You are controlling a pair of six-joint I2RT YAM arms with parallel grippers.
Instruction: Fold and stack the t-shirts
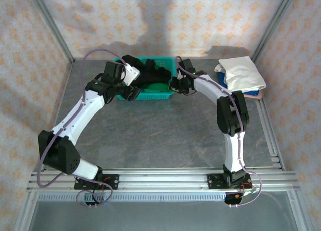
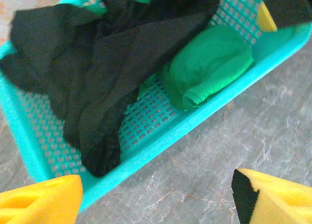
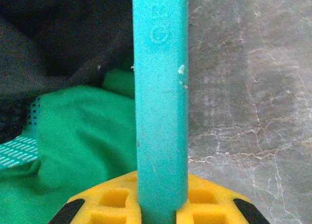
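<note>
My left gripper turns and lowers onto the basket's near rim (image 1: 143, 96) (image 2: 151, 155) beside the green t-shirt next, since that rim runs at an angle to its open fingers.
A black t-shirt (image 1: 145, 73) and a green t-shirt (image 1: 159, 86) lie crumpled in the teal mesh basket (image 1: 153, 97) at the back centre. My left gripper (image 1: 131, 93) hovers open over the table just outside the basket's near-left rim (image 2: 195, 121), its yellow fingers (image 2: 39, 199) wide apart with nothing between them. In the left wrist view the black t-shirt (image 2: 112, 63) drapes across the basket beside the balled green t-shirt (image 2: 209, 63). My right gripper (image 3: 161, 207) is shut on the basket's right rim (image 3: 161, 87), with the green t-shirt (image 3: 83, 131) just inside.
At the back right a folded stack sits on the table: a white t-shirt (image 1: 243, 73) on top, with a blue one (image 1: 225, 82) and a pink one (image 1: 252, 95) showing under it. Patterned walls and metal frame posts close in the back and sides.
</note>
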